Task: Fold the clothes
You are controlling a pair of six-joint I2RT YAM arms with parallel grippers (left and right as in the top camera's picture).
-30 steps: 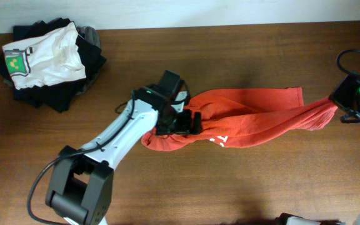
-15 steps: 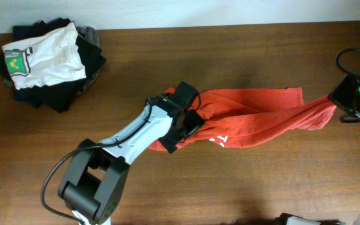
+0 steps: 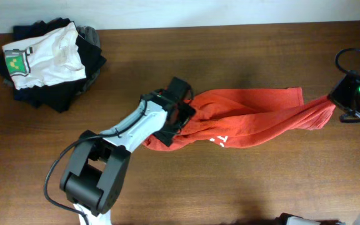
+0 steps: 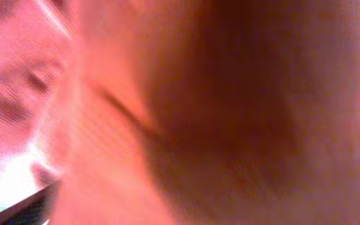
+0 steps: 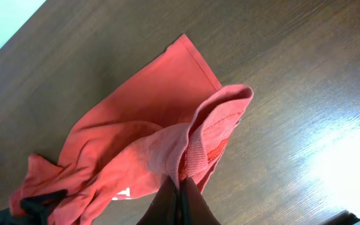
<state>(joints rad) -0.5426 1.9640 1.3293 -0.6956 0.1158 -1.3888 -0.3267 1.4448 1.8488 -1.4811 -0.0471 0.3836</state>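
Note:
I should turn my left gripper low in place next and close on the shirt's red folds, as the shirt's crumpled end (image 3: 188, 127) is bunched at the spread fingers.
The red-orange T-shirt (image 3: 255, 122) lies bunched and stretched across the middle of the table, a bit of white lettering (image 3: 220, 140) showing at its lower edge. My left gripper (image 3: 179, 117) is down on the shirt's crumpled left end, its jaws spread wide in the cloth. Blurred red cloth (image 4: 230, 112) fills the left wrist view and hides the fingers. At the far right, my right gripper (image 3: 345, 100) is shut on the shirt's other end and holds it off the table. In the right wrist view the right gripper (image 5: 181, 187) pinches a ribbed edge of the T-shirt (image 5: 142, 125).
A pile of dark folded garments with a white printed T-shirt (image 3: 42, 59) on top sits at the back left corner. The brown wooden table (image 3: 230, 56) runs to a pale wall at the back. A black cable loops by the right arm (image 3: 355, 59).
The left wrist has turned and drawn back a little toward the shirt's left end, nudging the cloth there. The right gripper and the stretched shirt end have stayed put.

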